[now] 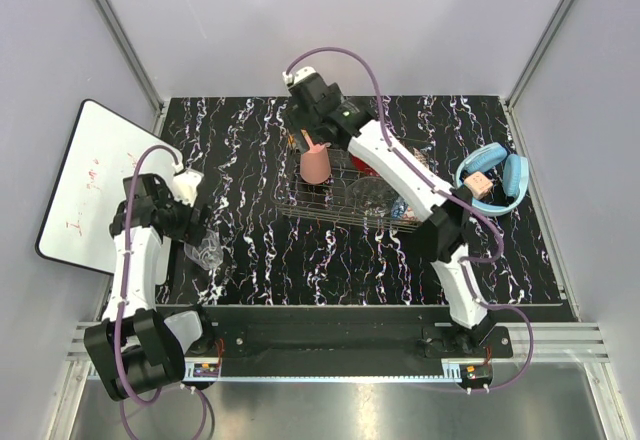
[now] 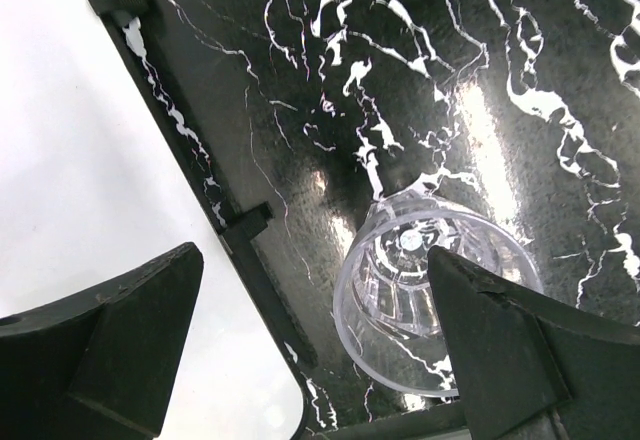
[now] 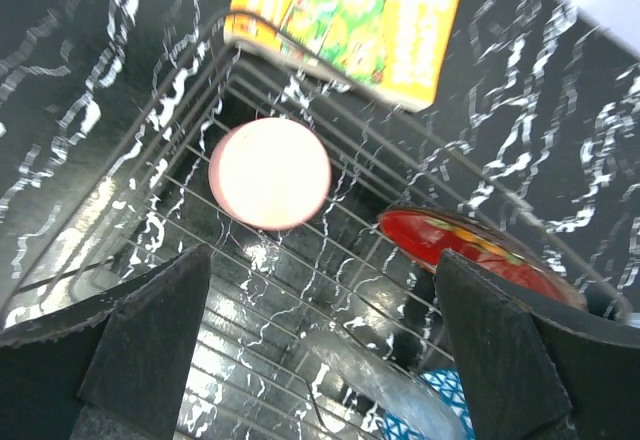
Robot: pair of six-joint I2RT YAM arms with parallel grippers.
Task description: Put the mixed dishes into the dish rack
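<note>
I will next lower the open fingers of my left gripper around the glass rim's side by the whiteboard [image 2: 340, 293] and close them, because that side is below the gripper, between the fingers.
The clear drinking glass [image 2: 405, 305] stands upright on the black marble table, also seen in the top view [image 1: 208, 252]. My left gripper [image 2: 315, 260] is open just above it, its right finger over the glass's side; in the top view the left gripper [image 1: 200, 232] is at the table's left edge. My right gripper [image 3: 322, 260] is open and empty above the wire dish rack [image 3: 185, 100]. In the rack stand the upside-down salmon-pink cup [image 3: 270, 173], the red floral plate [image 3: 465, 243], the clear glass bowl [image 3: 395, 375] and the blue patterned bowl [image 3: 440, 418]. The brownish bowl is not visible.
An orange-green carton [image 3: 350, 15] lies behind the rack's far side. Blue headphones [image 1: 495, 180] lie at the table's right. A whiteboard [image 1: 90, 185] leans off the table's left edge, close to the glass. The rack [image 1: 300, 205] sits mid-table, with the right gripper [image 1: 318, 138] over its left end.
</note>
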